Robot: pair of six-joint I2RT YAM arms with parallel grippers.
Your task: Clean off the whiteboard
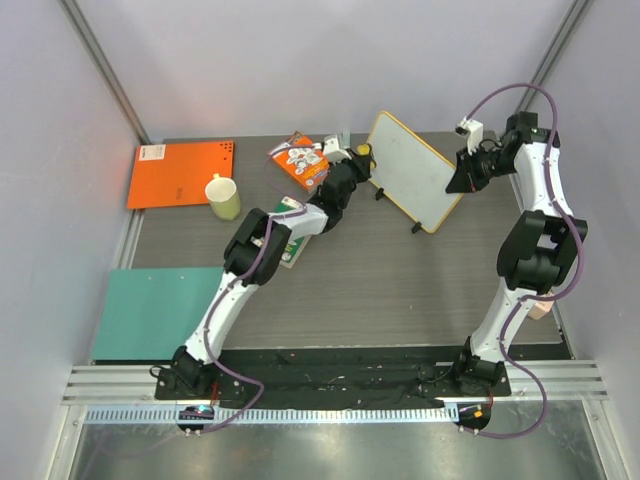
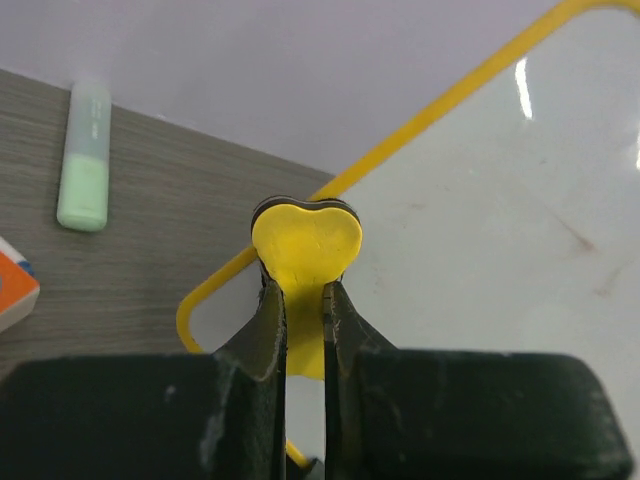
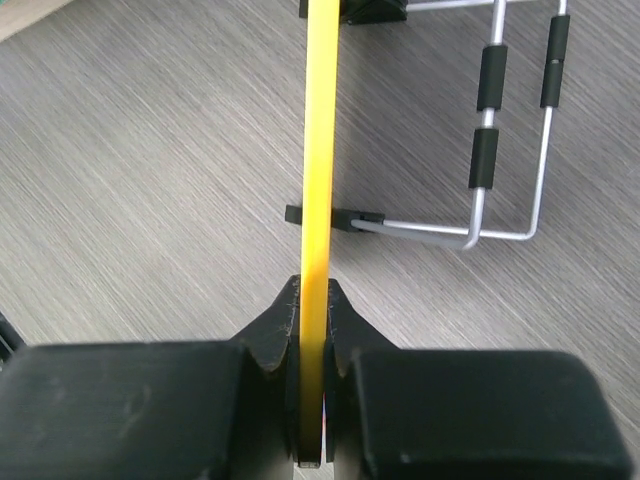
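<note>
The clear tabletop (image 1: 326, 257) beside the green-white packet is below and back, so my left gripper next needs to pull back and go down to release the eraser there.
The whiteboard (image 1: 410, 168) with a yellow frame stands tilted on its wire feet at the back middle; its face looks blank, with faint smudges, in the left wrist view (image 2: 480, 240). My left gripper (image 1: 360, 155) is shut on a yellow heart-shaped eraser (image 2: 306, 245), held at the board's left corner. My right gripper (image 1: 462, 178) is shut on the board's right frame edge (image 3: 320, 150), seen edge-on. The board's wire stand (image 3: 500, 180) shows behind it.
An orange sheet (image 1: 182, 172) lies back left, a teal sheet (image 1: 160, 310) front left. A pale cup (image 1: 224, 197), an orange box (image 1: 300, 160) and a green-white packet (image 1: 292, 240) sit near the left arm. A light green marker (image 2: 84, 155) lies behind.
</note>
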